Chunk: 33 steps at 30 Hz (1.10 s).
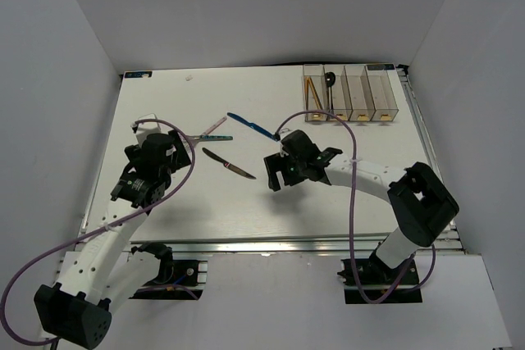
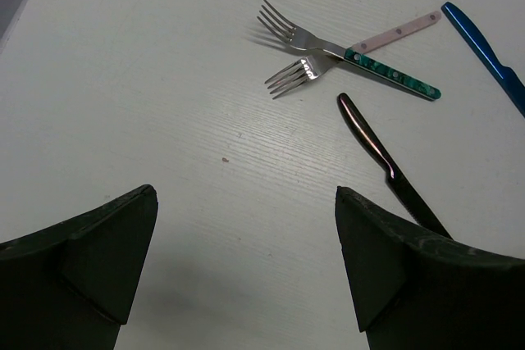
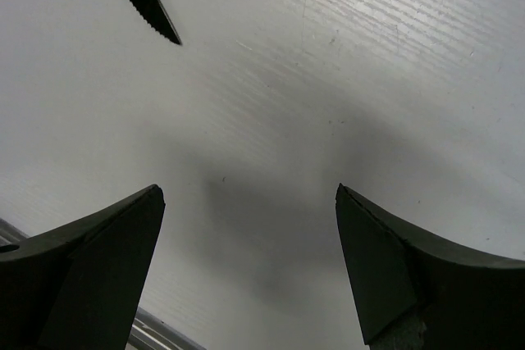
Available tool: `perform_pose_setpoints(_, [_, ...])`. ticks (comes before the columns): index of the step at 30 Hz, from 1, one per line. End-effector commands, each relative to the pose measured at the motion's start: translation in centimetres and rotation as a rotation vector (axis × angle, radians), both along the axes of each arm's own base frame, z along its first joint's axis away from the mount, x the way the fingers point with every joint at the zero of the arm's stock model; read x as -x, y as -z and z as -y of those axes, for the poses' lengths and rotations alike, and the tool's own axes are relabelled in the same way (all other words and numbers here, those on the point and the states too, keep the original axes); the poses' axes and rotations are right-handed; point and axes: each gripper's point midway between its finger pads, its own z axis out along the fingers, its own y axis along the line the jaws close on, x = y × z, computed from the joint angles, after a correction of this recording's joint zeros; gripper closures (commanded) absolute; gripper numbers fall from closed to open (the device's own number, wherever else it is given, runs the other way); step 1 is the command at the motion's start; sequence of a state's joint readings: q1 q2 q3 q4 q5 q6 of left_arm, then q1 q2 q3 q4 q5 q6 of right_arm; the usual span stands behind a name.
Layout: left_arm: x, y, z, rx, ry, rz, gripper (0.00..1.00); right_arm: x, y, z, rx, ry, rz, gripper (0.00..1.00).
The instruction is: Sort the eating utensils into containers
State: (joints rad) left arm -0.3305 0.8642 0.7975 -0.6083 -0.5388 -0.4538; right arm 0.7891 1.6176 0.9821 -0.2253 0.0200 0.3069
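Note:
My left gripper next lowers rightward in the top view, turning to straddle the dark knife's handle point(image 1: 216, 157) point(image 2: 368, 138), as it lies clear of the crossed forks.
Two silver-tined forks lie crossed on the white table, one pink-handled point(image 2: 394, 32) point(image 1: 215, 126), one green-handled point(image 2: 392, 77) point(image 1: 218, 138). A dark knife point(image 2: 379, 153) point(image 1: 229, 164) lies just below them, and its serrated tip point(image 3: 152, 6) shows in the right wrist view. A blue knife point(image 1: 253, 126) point(image 2: 490, 53) lies further right. The containers point(image 1: 351, 112) stand at the far right; orange chopsticks point(image 1: 312, 92) lie in the leftmost bin and a black spoon point(image 1: 330, 81) in the second. My left gripper point(image 2: 246, 194) point(image 1: 174, 152) is open and empty, left of the forks. My right gripper point(image 3: 250, 190) point(image 1: 274, 176) is open and empty over bare table, right of the dark knife.
White walls enclose the table on three sides. The table's metal front rail point(image 1: 271, 243) runs along the near edge, and a strip of it point(image 3: 156, 334) shows below the right gripper. A purple cable point(image 1: 353, 178) loops over the right arm.

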Motion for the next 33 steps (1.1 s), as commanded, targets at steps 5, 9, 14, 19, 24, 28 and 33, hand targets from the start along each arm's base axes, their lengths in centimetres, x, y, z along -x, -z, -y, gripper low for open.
perform_pose_setpoints(5, [-0.1,-0.6,-0.1,0.002,-0.013,0.013,0.02,0.7,-2.0,-2.7,-0.059,-0.125,0.068,0.11])
perform_pose_setpoints(9, [-0.3,-0.7,0.1,0.016,-0.016,0.015,0.02,0.9,-1.8,-2.5,-0.010,-0.100,0.069,0.11])
perform_pose_setpoints(14, [-0.9,1.4,1.3,0.100,-0.071,-0.084,0.02,0.2,-3.3,-0.4,0.007,0.033,0.128,0.11])
perform_pose_setpoints(19, [-2.9,4.5,4.0,0.204,-0.106,-0.214,0.02,-1.3,-4.3,4.6,0.159,0.292,0.187,0.11])
perform_pose_setpoints(24, [-5.8,6.9,6.2,0.273,-0.201,-0.257,0.02,-0.7,-5.0,5.3,0.126,0.301,0.170,0.11])
perform_pose_setpoints(28, [-7.1,9.0,8.1,0.320,-0.275,-0.325,0.02,-0.5,-6.0,6.1,0.088,0.318,0.194,0.11])
perform_pose_setpoints(33, [-8.5,11.2,10.1,0.374,-0.333,-0.408,0.02,-0.2,-5.8,7.3,0.116,0.322,0.208,0.11])
